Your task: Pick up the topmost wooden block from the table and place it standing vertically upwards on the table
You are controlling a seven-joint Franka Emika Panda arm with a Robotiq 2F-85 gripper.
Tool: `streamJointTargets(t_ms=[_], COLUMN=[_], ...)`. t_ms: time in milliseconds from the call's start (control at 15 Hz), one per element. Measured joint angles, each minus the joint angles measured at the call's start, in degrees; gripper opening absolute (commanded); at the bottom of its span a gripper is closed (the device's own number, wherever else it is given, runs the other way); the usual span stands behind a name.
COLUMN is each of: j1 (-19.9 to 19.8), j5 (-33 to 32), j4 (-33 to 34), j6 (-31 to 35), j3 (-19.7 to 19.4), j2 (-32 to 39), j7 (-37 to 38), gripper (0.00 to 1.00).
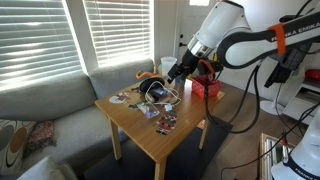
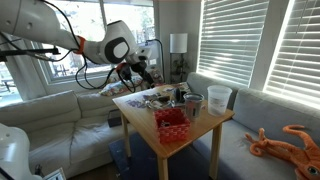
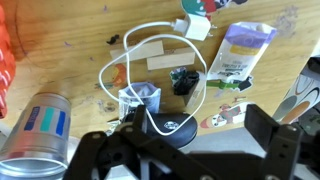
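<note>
I will next lower my open gripper onto the small wooden block beside the purple-and-white packet, one finger on each side, because the block's long sides face my fingers.
Two pale wooden blocks lie flat on the light-wood table, inside a loop of white cable. One block is higher in the wrist view; the other block is just below it. My gripper is open and empty. It hovers above the table's cluttered side, over a black round object, a short way from the blocks. The gripper shows above the table in both exterior views. The blocks are too small to make out there.
A white charger with its cable, a purple-and-white packet, a printed can and stickers lie on the table. A red basket and white cup stand on it. A grey sofa borders the table.
</note>
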Motion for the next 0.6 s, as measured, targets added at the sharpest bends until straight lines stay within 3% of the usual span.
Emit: streamJointTargets(t_ms=[400,600], j1=[0.72,3.41], j5=[-11.94,-13.35], j4=[8.43,11.62], j6=[4.31,4.32], j3=[-1.05,-3.52], j2=[13.79,18.59], j7=[14.29,17.18], gripper=[1.00,1.00])
